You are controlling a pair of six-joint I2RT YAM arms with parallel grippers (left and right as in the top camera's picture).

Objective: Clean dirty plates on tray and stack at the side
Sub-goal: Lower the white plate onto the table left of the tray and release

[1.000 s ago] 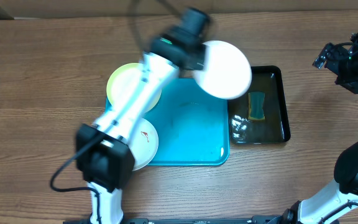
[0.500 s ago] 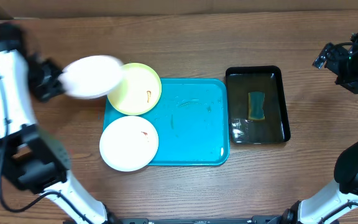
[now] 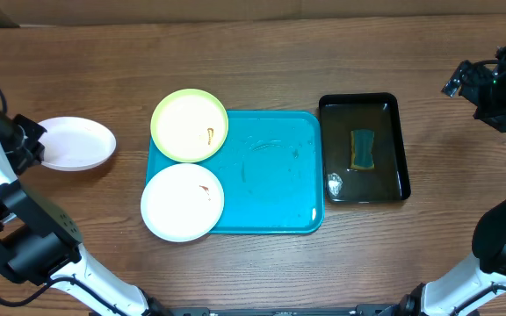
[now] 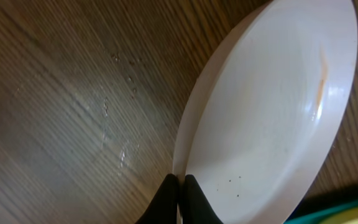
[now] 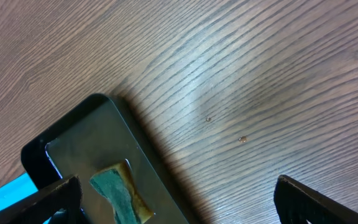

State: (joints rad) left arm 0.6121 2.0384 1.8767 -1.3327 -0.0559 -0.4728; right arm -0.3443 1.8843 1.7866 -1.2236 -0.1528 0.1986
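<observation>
The wood beside the tray is below my left gripper, to its right in the overhead view. I should lower the tilted plate flat onto the wood next and let go of it.
My left gripper [image 3: 26,140] is shut on the rim of a white plate [image 3: 77,143], which sits low over the wood left of the turquoise tray [image 3: 275,180]. In the left wrist view the black fingertips [image 4: 169,190] pinch that plate's [image 4: 272,106] edge, and a faint orange streak shows near its far rim. A yellow-green plate [image 3: 190,125] with a small smear overlaps the tray's back left corner. A white plate [image 3: 183,202] with a reddish smear overlaps its front left corner. My right gripper [image 3: 486,88] hangs open at the far right, holding nothing.
A black basin [image 3: 365,147] with water and a green-yellow sponge [image 3: 363,147] stands right of the tray. The right wrist view shows that basin [image 5: 79,143] and sponge [image 5: 120,190] below the open right gripper [image 5: 179,202].
The left arm has swung the white plate from beside the basin, across the tray, down to the table at the left. The right arm has not moved.
</observation>
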